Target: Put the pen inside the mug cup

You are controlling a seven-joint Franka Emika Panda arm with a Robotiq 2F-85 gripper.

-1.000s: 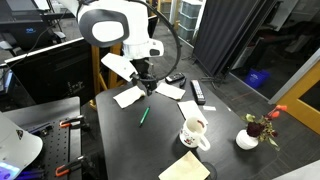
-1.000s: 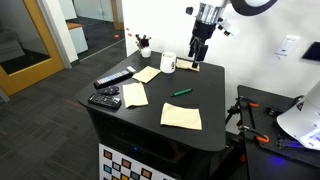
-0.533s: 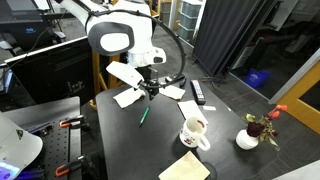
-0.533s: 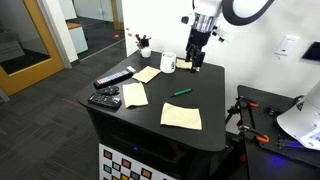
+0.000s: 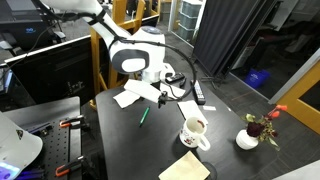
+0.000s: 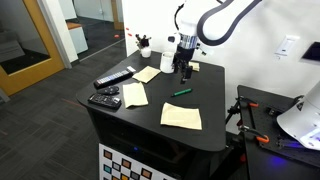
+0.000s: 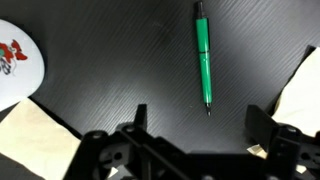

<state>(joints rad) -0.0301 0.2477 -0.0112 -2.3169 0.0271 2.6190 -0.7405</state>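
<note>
The pen lies flat below my gripper, lined up with the gap between its open fingers. I will next lower my gripper onto the tip end of the green pen (image 5: 143, 116) (image 7: 207, 97) and close it.
The green pen (image 5: 143, 116) lies flat on the black table, also seen in an exterior view (image 6: 181, 92) and in the wrist view (image 7: 203, 50). The white mug (image 5: 194, 132) stands upright near the table's edge; it shows partly behind the arm (image 6: 169, 64) and at the left edge of the wrist view (image 7: 15, 65). My gripper (image 7: 200, 125) (image 6: 185, 70) is open and empty. It hangs above the table (image 5: 163, 93) between pen and mug. In the wrist view the pen's tip lies just beyond the gap between the fingers.
Yellow paper sheets (image 6: 181, 116) (image 6: 134, 94) (image 6: 147, 74) lie on the table, one beside my right finger (image 7: 300, 95). Black remotes (image 6: 113, 79) (image 6: 104, 99) lie on one side. A small white vase with a red flower (image 5: 250, 138) stands at a corner.
The arm has swung from the table's back edge towards the middle and come lower, so the open gripper now hangs close to the pen. Pen and mug have not moved.
</note>
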